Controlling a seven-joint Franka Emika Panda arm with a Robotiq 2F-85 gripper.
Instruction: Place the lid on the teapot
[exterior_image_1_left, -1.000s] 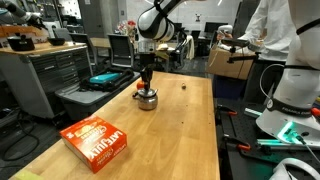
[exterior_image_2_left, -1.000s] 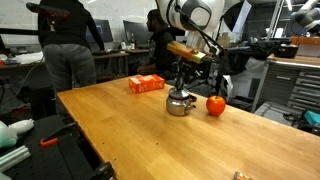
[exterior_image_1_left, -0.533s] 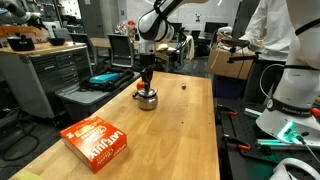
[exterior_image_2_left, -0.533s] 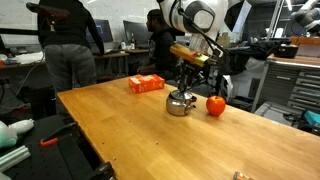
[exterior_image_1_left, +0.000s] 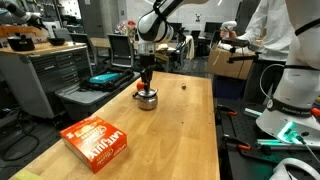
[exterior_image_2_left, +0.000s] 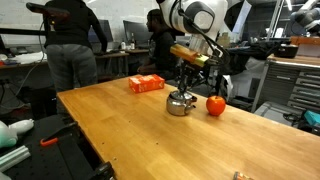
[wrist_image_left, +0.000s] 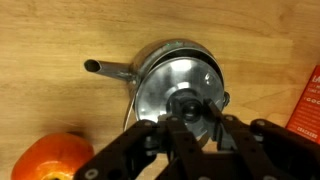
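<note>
I will keep my gripper low above the top of the teapot next and shift the round lid (wrist_image_left: 190, 80) slightly back toward my base before I open its fingers to let go of the dark centre knob, because the lid is still off-centre on the teapot.
The shiny silver teapot (wrist_image_left: 150, 75) stands on the wooden table, its short spout pointing left in the wrist view. It also shows in both exterior views (exterior_image_1_left: 147, 99) (exterior_image_2_left: 181, 104). The round metal lid (wrist_image_left: 190, 80) lies on top of the teapot, with its dark centre knob between my fingertips. My gripper (wrist_image_left: 190, 112) comes straight down over the pot and its fingers close against the knob. In both exterior views the gripper (exterior_image_1_left: 146, 80) (exterior_image_2_left: 186, 85) sits just above the pot.
An orange fruit (exterior_image_2_left: 216, 105) (wrist_image_left: 55, 160) lies right beside the teapot. An orange-red printed box (exterior_image_1_left: 97, 140) (exterior_image_2_left: 147, 84) lies further off on the table. A tiny dark object (exterior_image_1_left: 183, 86) sits well away from the pot, near the table's edge. People stand beyond the table edges.
</note>
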